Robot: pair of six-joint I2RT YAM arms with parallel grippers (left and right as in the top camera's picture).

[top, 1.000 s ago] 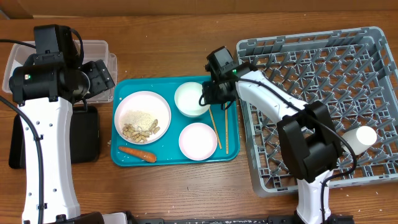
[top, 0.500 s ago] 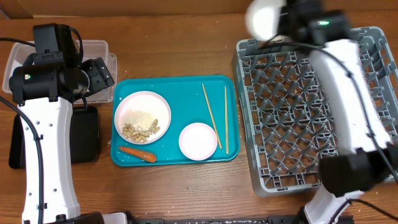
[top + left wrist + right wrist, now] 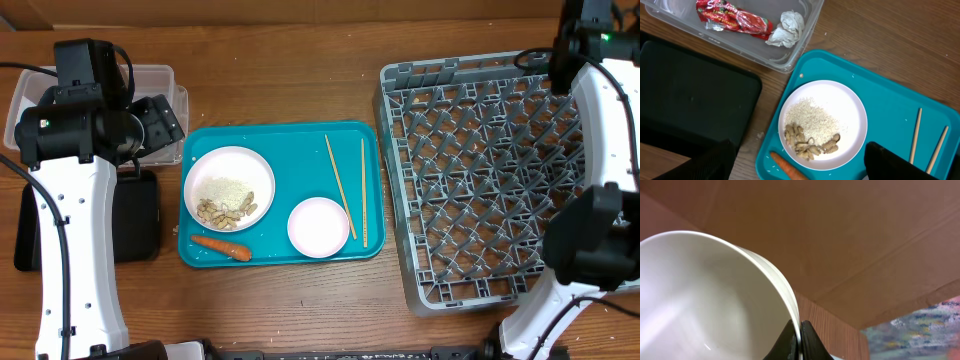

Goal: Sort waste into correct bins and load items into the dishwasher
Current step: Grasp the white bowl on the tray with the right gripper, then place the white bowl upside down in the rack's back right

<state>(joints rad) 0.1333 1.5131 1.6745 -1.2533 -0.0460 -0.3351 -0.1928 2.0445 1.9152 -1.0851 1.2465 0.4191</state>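
My right gripper needs to tilt down to the left in the overhead view, into the grey dish rack's far corner (image 3: 524, 92), because the wires of the rack stand free there.
My right gripper (image 3: 801, 330) is shut on the rim of a white bowl (image 3: 705, 295), held high; overhead, only its arm (image 3: 600, 45) shows, at the grey dish rack's (image 3: 480, 180) far right corner. My left gripper (image 3: 799, 160) is open and empty above the white plate (image 3: 235, 160) of rice (image 3: 225, 188) and brown bits. The carrot (image 3: 220, 246), second bowl (image 3: 318, 226) and chopsticks (image 3: 340, 200) lie on the teal tray. The red wrapper (image 3: 732, 17) and paper ball (image 3: 786, 29) are in the clear tub (image 3: 160, 75). The cup is not in view.
The teal tray (image 3: 280, 135) sits mid-table between the bins and the rack. The black tray (image 3: 135, 215) lies in front of the tub, partly under my left arm (image 3: 80, 180). A brown cardboard wall stands behind the table.
My right gripper has lifted one bowl off the teal tray and carried it up and right, to the rack's far right corner. The left arm has not moved.
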